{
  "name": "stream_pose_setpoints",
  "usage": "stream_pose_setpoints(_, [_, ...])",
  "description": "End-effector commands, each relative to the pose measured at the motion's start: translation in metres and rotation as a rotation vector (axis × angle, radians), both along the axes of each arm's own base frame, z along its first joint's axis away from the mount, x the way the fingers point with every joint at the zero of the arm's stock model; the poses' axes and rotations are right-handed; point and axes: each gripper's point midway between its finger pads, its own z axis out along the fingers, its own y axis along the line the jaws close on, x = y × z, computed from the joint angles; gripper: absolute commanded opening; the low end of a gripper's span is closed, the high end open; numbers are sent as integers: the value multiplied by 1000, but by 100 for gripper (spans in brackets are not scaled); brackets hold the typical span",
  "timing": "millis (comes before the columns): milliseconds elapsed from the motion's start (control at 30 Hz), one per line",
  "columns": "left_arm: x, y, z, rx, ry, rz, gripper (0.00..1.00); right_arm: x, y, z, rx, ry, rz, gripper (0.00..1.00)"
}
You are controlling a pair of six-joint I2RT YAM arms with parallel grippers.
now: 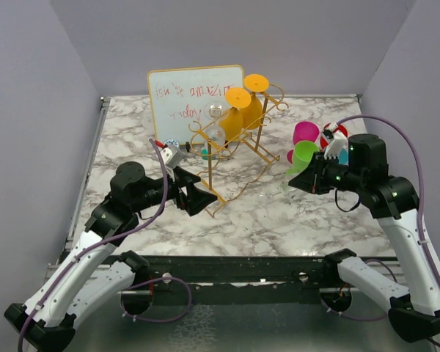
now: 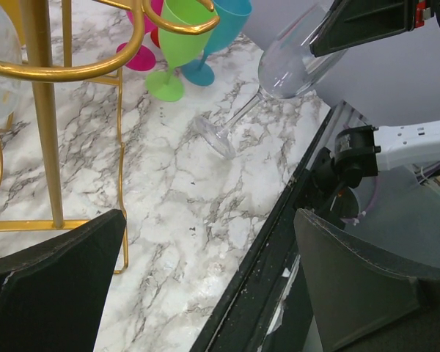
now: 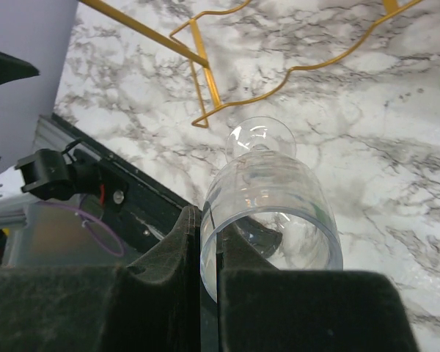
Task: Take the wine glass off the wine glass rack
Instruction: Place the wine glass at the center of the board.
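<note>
I should next move my right gripper down, turn the clear glass upright onto the marble (image 1: 299,204) beside the green glass and release the clear glass's rim, because the clear glass is slanting above bare marble.
The gold wire wine glass rack (image 1: 235,150) stands mid-table, with yellow glasses (image 1: 238,110) and one clear glass (image 1: 217,135) still hanging on it. My right gripper (image 3: 209,242) is shut on the rim wall of a clear wine glass (image 3: 268,205), one finger inside the bowl and one outside. It holds the glass tilted to the right of the rack, off the rails. In the left wrist view the glass (image 2: 282,62) slants down with its foot low by the marble. My left gripper (image 2: 209,293) is open and empty beside the rack's front foot (image 2: 44,147).
A small whiteboard (image 1: 183,95) stands behind the rack. Pink (image 1: 306,133), green (image 1: 304,155) and blue (image 1: 343,155) plastic glasses cluster behind my right gripper (image 1: 293,181). The table's black front edge (image 2: 279,220) runs close to my left gripper.
</note>
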Motion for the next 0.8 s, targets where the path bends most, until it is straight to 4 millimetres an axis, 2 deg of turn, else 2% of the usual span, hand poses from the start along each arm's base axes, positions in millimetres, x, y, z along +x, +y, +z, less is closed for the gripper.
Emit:
stream_pose_setpoints(0, [7,7,12,-3,-34,59,99,6,-21,-5,-118,-11,-78,1])
stream_pose_setpoints(367, [4,17,13,-17,-41,107,99,17,-45,-16,-276,34,-147,1])
stream_pose_setpoints(500, [2,17,11,-10,-41,101,99,22,-57,-28,-351,76,-193,1])
stream_pose_setpoints(567, [3,17,11,-10,-40,105,99,26,-68,-38,-410,98,-236,1])
stream_pose_setpoints(667, [2,17,11,-9,-39,103,99,39,-94,-46,-524,101,-368,1])
stream_pose_setpoints(767, [3,17,11,-10,-37,106,99,48,-105,-51,-574,111,-430,1])
